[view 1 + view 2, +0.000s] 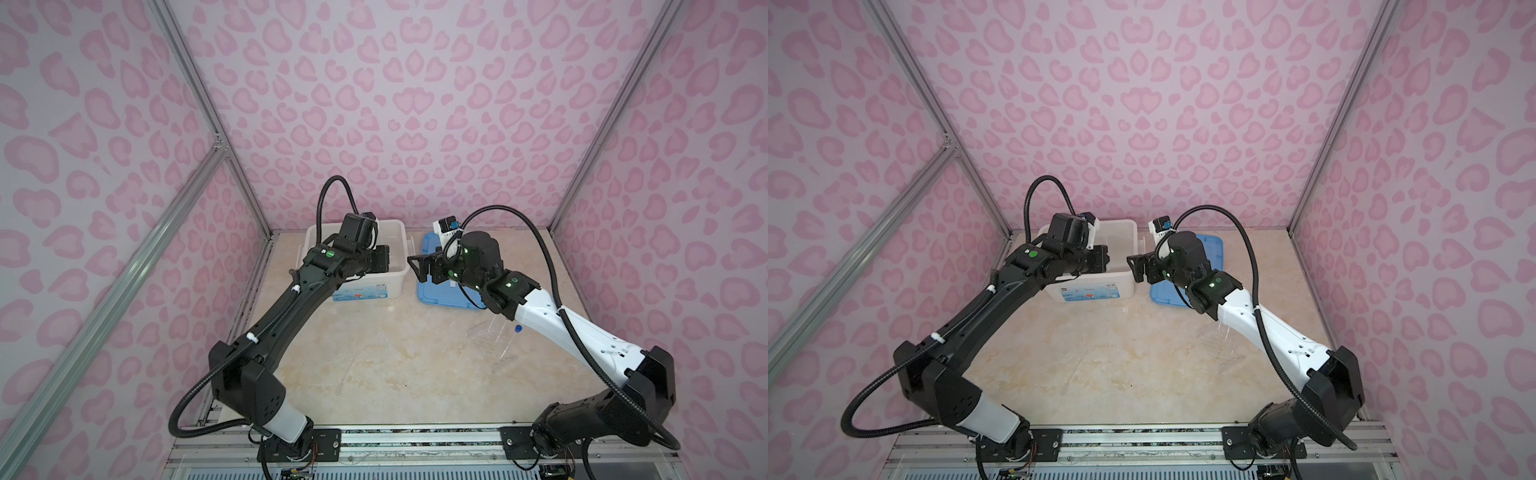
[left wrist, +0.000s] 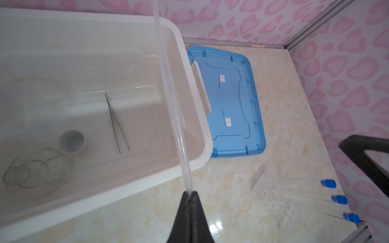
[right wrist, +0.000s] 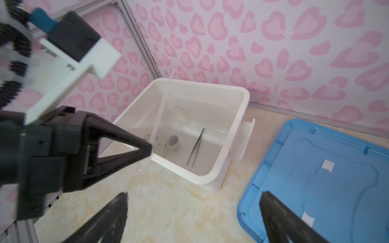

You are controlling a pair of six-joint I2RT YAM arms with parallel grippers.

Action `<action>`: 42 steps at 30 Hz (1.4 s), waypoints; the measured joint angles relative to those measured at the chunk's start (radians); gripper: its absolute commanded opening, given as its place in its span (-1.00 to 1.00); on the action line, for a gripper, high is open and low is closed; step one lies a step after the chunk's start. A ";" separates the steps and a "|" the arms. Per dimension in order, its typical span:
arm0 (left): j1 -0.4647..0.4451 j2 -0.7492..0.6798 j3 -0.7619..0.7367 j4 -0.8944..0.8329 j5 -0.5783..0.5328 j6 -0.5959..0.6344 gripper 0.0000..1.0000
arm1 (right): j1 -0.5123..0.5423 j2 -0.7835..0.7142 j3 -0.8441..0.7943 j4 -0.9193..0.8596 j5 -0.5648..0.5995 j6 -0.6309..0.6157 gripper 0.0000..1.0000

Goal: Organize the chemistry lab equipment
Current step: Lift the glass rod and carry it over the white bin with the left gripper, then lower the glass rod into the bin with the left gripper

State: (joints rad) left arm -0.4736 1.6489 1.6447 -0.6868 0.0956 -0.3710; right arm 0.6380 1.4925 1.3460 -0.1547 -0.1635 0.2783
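Observation:
My left gripper moves down into the bin [image 2: 190,69] toward the bin's lid side next and releases the rod. The bare bottom of the bin beside the tweezers lies below.
My left gripper [image 2: 190,194] is shut on a thin glass rod [image 2: 168,84] that slants up across the rim of the white bin [image 2: 190,69]. In both top views this gripper [image 1: 384,258] [image 1: 1104,259] hangs over the bin's right part. Inside the bin lie metal tweezers [image 2: 117,124] [image 3: 195,147], a small white cup [image 2: 71,141] [image 3: 173,142] and a clear flask [image 2: 35,168]. The clear tube rack [image 2: 273,195] [image 1: 490,336] lies on the table with blue-capped tubes [image 2: 328,183]. My right gripper [image 3: 193,202] [image 1: 415,270] is open and empty, between bin and lid.
The flat blue lid [image 1: 436,293] [image 3: 315,178] lies right of the bin [image 1: 395,225], under my right wrist. Pink patterned walls with metal posts close in the marble table on three sides. The arm bases sit on a rail at the front edge.

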 measured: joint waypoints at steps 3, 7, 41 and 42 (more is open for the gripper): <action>0.030 0.133 0.105 -0.024 0.023 0.040 -0.94 | -0.021 0.066 0.055 -0.007 -0.015 0.018 0.93; 0.054 0.266 0.193 -0.052 0.043 0.081 -0.94 | -0.023 0.134 0.109 -0.025 -0.038 0.018 0.92; 0.075 0.587 0.266 -0.032 0.152 0.050 -0.72 | -0.031 0.211 0.088 -0.071 -0.036 -0.002 0.89; 0.075 0.587 0.266 -0.029 0.153 0.050 -0.71 | -0.031 0.210 0.088 -0.071 -0.034 -0.002 0.89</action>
State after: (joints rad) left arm -0.3988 2.2360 1.9102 -0.7162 0.2481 -0.3206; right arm 0.6067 1.7027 1.4338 -0.2256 -0.1970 0.2760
